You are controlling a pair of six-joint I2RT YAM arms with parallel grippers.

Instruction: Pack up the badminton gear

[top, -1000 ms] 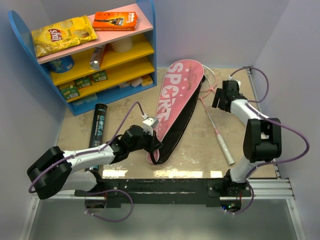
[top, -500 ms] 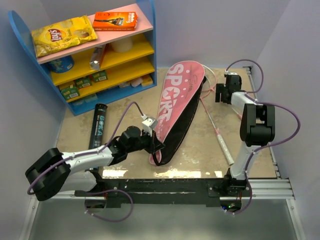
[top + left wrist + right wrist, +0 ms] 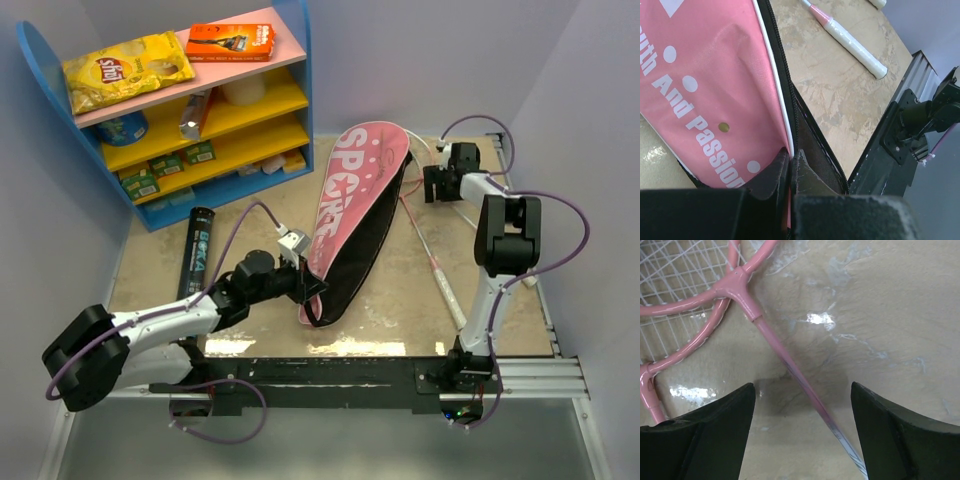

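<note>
My right gripper settles onto the pink shaft [image 3: 790,371] of the racket farther from the cover next and closes, since that shaft already runs between its open fingers.
The pink "SPORT" racket cover [image 3: 352,190] lies diagonally mid-table, its black zipped edge gaping open on the right. My left gripper [image 3: 314,288] is shut on the cover's upper flap near its narrow end; in the left wrist view the fingers [image 3: 771,175] pinch the pink flap [image 3: 705,75]. Two rackets [image 3: 432,258] lie right of the cover, with their heads by the cover's wide end. My right gripper [image 3: 432,186] is open and straddles the right racket's pink shaft [image 3: 790,371] just below the throat. The black tube [image 3: 197,250] lies at the left. No shuttlecocks are in view.
A blue shelf [image 3: 300,90] stands at the back left with a yellow chip bag [image 3: 125,70] and an orange box [image 3: 230,42] on top. Walls close in on both sides. The left racket's white grip [image 3: 855,42] lies near the front metal rail [image 3: 400,370].
My right gripper has moved toward the back, from beside the shaft to over it near the throat. My left gripper has shifted slightly left, still holding the cover flap.
</note>
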